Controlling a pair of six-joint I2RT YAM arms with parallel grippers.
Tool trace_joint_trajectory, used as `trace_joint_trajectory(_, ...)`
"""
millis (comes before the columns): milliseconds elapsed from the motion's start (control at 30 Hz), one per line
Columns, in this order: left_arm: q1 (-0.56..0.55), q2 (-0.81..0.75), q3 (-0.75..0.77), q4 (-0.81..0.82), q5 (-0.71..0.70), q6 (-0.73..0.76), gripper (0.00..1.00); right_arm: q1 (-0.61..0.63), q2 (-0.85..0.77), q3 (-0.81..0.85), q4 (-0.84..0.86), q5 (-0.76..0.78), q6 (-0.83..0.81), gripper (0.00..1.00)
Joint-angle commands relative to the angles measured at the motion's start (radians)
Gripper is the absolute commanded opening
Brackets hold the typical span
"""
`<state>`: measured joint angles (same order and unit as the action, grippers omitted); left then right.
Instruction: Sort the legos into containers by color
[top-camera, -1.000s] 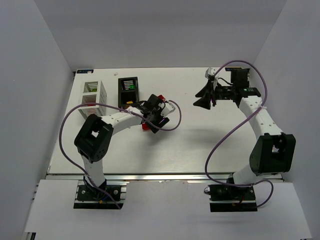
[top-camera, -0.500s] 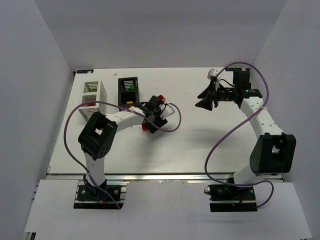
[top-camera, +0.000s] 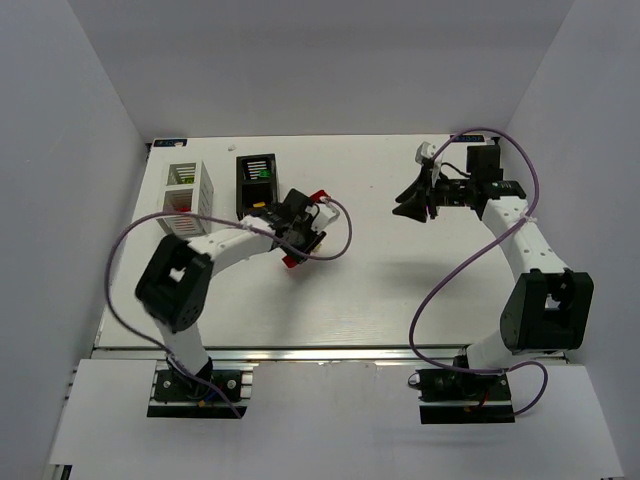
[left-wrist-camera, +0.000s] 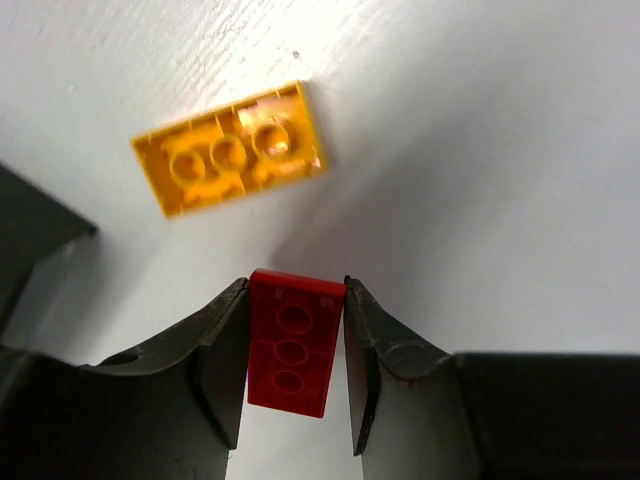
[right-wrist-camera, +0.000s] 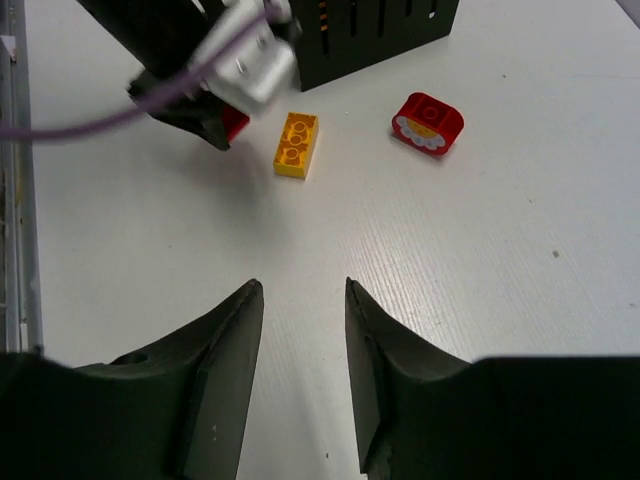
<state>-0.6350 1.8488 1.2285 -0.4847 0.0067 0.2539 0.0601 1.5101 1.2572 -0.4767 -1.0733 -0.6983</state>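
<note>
The red brick goes up in my left gripper and past the black bin next, then down into the white bin's near section, where red shows.
My left gripper (left-wrist-camera: 295, 300) is shut on a red brick (left-wrist-camera: 293, 343) and holds it just above the table; in the top view the gripper (top-camera: 293, 252) is right of the black bin (top-camera: 256, 180). An orange-yellow brick (left-wrist-camera: 230, 150) lies studs-down on the table just beyond the fingertips. A red rounded piece (right-wrist-camera: 428, 122) lies near it, also seen in the top view (top-camera: 320, 195). The white bin (top-camera: 188, 188) stands left of the black one. My right gripper (right-wrist-camera: 300, 290) is open and empty, high over the table's right half (top-camera: 402, 206).
The right wrist view shows the black bin (right-wrist-camera: 370, 35), the orange-yellow brick (right-wrist-camera: 297, 145) and my left gripper (right-wrist-camera: 215, 80) close together. Green pieces show in the black bin's far compartment (top-camera: 262, 173). White walls enclose the table.
My left arm's elbow has swung left and the wrist has turned, with the red brick still held. My right gripper has drifted slightly right.
</note>
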Motion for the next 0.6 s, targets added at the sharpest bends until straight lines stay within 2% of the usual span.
trace_joint_trajectory(0,0.033,-0.255,-0.049,0.063,0.094,-0.143,0.09,0.007,-0.037,-0.015,-0.081,-0.005,-0.102,0.43)
trace_joint_trajectory(33,0.058,-0.339,-0.082,0.081,0.119,-0.224,0.09,0.010,-0.031,-0.013,-0.104,0.001,-0.125,0.37)
trace_joint_trajectory(67,0.130,-0.376,-0.096,0.087,0.153,-0.269,0.09,0.017,-0.028,-0.015,-0.124,0.012,-0.144,0.27)
trace_joint_trajectory(133,0.214,-0.469,-0.133,0.089,0.239,-0.370,0.09,0.024,-0.027,-0.030,-0.146,0.019,-0.165,0.11)
trace_joint_trajectory(167,0.289,-0.493,-0.139,0.087,0.281,-0.390,0.08,0.029,-0.030,-0.038,-0.140,0.019,-0.167,0.08)
trace_joint_trajectory(233,0.354,-0.528,-0.142,0.080,0.308,-0.418,0.08,0.035,-0.042,-0.065,-0.126,0.021,-0.161,0.04)
trace_joint_trajectory(367,0.524,-0.530,-0.112,0.067,0.322,-0.452,0.08,0.063,-0.059,-0.102,-0.085,0.027,-0.141,0.03)
trace_joint_trajectory(567,0.790,-0.464,-0.066,0.118,0.164,-0.547,0.09,0.104,-0.064,-0.117,-0.028,0.064,-0.086,0.06)
